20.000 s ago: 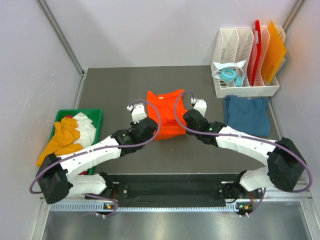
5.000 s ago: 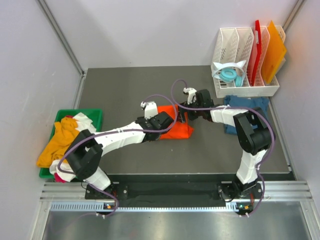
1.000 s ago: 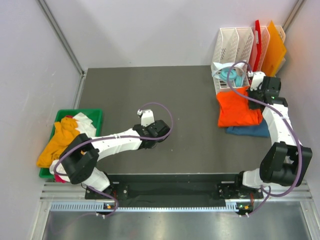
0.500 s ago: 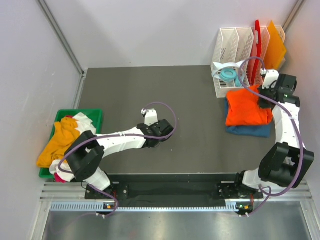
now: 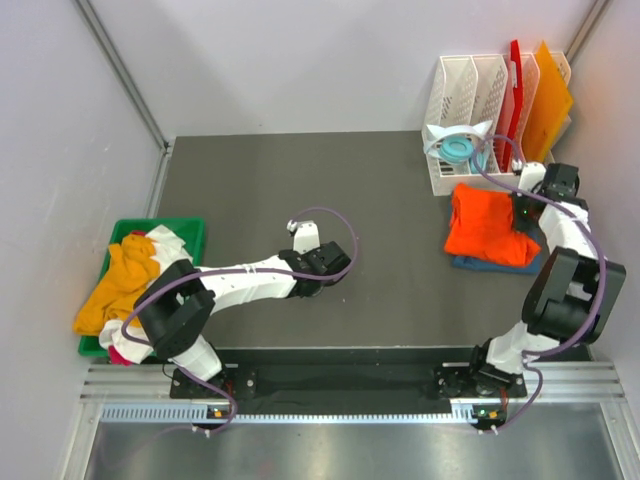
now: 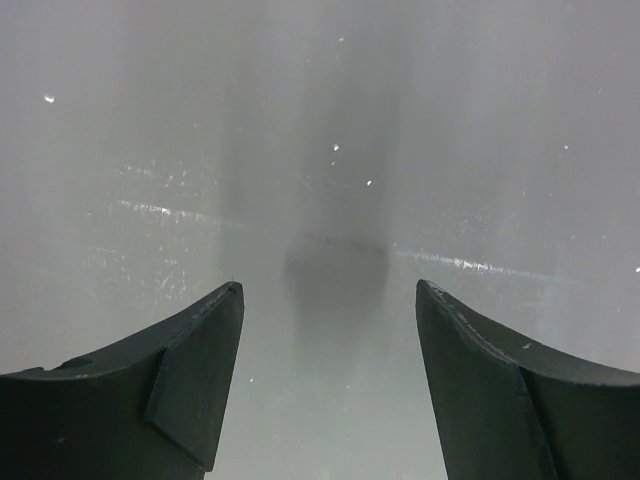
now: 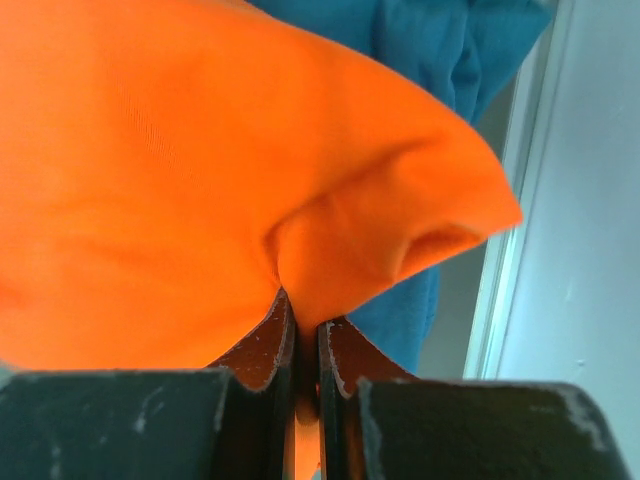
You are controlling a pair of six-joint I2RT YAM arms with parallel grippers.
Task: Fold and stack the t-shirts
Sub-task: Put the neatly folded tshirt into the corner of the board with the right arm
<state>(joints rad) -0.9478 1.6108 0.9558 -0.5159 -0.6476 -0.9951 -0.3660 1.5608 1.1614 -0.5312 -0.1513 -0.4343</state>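
Note:
The orange shirt goes toward the close wall next and my right gripper opens, since the shirt sits past the teal shirt's edge by the open mat.
A folded bright orange t-shirt lies over a dark teal-blue t-shirt at the right of the mat. My right gripper is shut on the orange shirt's right edge; in the right wrist view the orange cloth bunches between the fingers, with teal cloth behind. My left gripper hovers low over the bare mat near the middle, open with nothing between its fingers. More t-shirts, yellow-orange and white, are heaped in the green bin at the left.
A white rack at the back right holds stiff red and orange boards and white and teal cat-ear headphones. The right wall stands close beside the shirt stack. Grey mat covers the table.
Over the last second my right gripper carried the orange t-shirt right and then down onto the teal one. My left arm crept slightly rightward, still open.

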